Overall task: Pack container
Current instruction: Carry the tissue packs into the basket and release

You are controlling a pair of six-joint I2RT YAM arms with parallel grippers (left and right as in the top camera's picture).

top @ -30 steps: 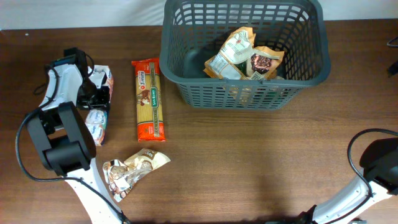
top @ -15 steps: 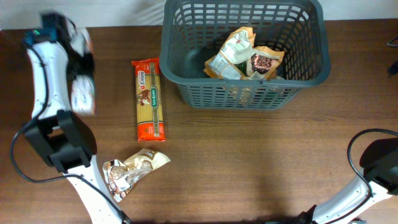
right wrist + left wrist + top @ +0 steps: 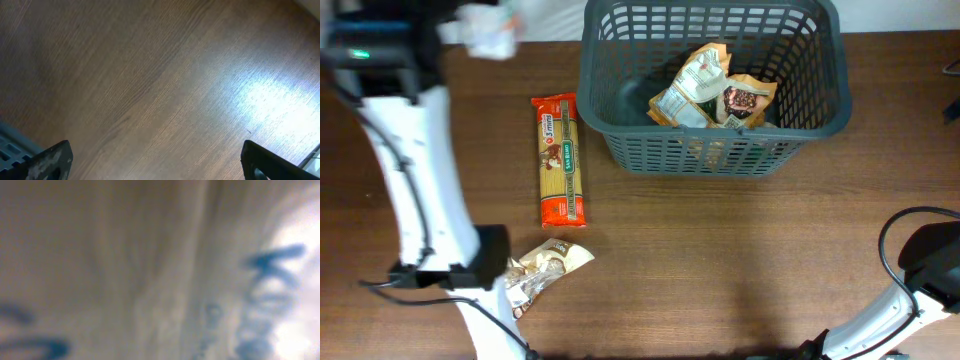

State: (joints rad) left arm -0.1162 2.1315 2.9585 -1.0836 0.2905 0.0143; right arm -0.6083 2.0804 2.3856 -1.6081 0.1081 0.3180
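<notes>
My left gripper first goes to the right in the overhead view next, then lowers the white packet [image 3: 488, 28] there. The basket's end by the spaghetti pack is empty.
The container [image 3: 710, 152] is a large dark grey slotted basket at the back of the table in the overhead view, and it holds two or three snack packets [image 3: 705, 85]. My left gripper [image 3: 455, 28] is raised high at the far left, left of the basket, shut on a white packet [image 3: 488, 28]. That packet [image 3: 165, 270] fills the left wrist view as a blur with blue print and hides the fingers. My right gripper [image 3: 157, 162] is open and empty over bare wood. A corner of the basket [image 3: 10, 145] shows at its left.
A red and green spaghetti pack [image 3: 560, 160] lies left of the basket. A crumpled snack packet [image 3: 535, 275] lies near the front left, by the left arm's base [image 3: 450, 265]. The right arm's base and cable [image 3: 920, 260] stand at the front right.
My left gripper has lifted the white packet off the table at the left. It has risen high and moved toward the back, drifting right. The right arm has not moved.
</notes>
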